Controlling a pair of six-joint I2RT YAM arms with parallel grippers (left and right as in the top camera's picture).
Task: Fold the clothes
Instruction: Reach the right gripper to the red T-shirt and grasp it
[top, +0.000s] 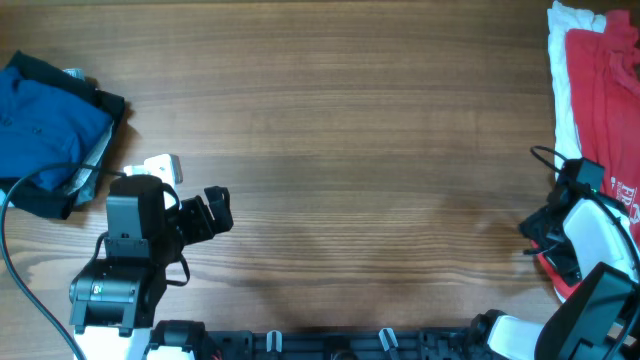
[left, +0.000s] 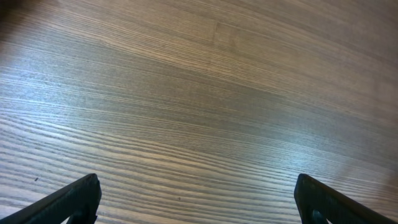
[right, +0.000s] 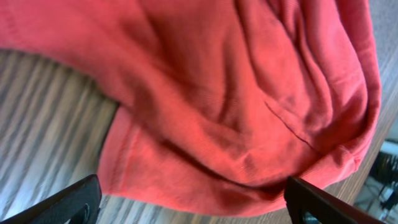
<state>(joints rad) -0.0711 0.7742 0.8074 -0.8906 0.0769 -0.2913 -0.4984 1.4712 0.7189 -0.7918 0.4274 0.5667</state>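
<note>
The red garment's lower hem is right below the gap between my open fingers, so my right gripper will lower onto that hem's edge (right: 165, 198) and close.
A red garment (top: 604, 95) lies crumpled at the table's right edge on top of a white one (top: 562, 80). It fills the right wrist view (right: 236, 99). My right gripper (right: 193, 202) is open just above the red garment's lower hem, fingers apart on either side, holding nothing; in the overhead view it is at the lower right (top: 545, 240). A pile of blue and dark clothes (top: 45, 125) lies at the far left. My left gripper (top: 215, 212) is open and empty over bare wood (left: 196, 199), right of that pile.
A small white object (top: 160, 166) lies by the left arm's wrist. A black cable (top: 15, 250) runs along the left edge. The wooden table (top: 340, 150) spans the middle between the two piles.
</note>
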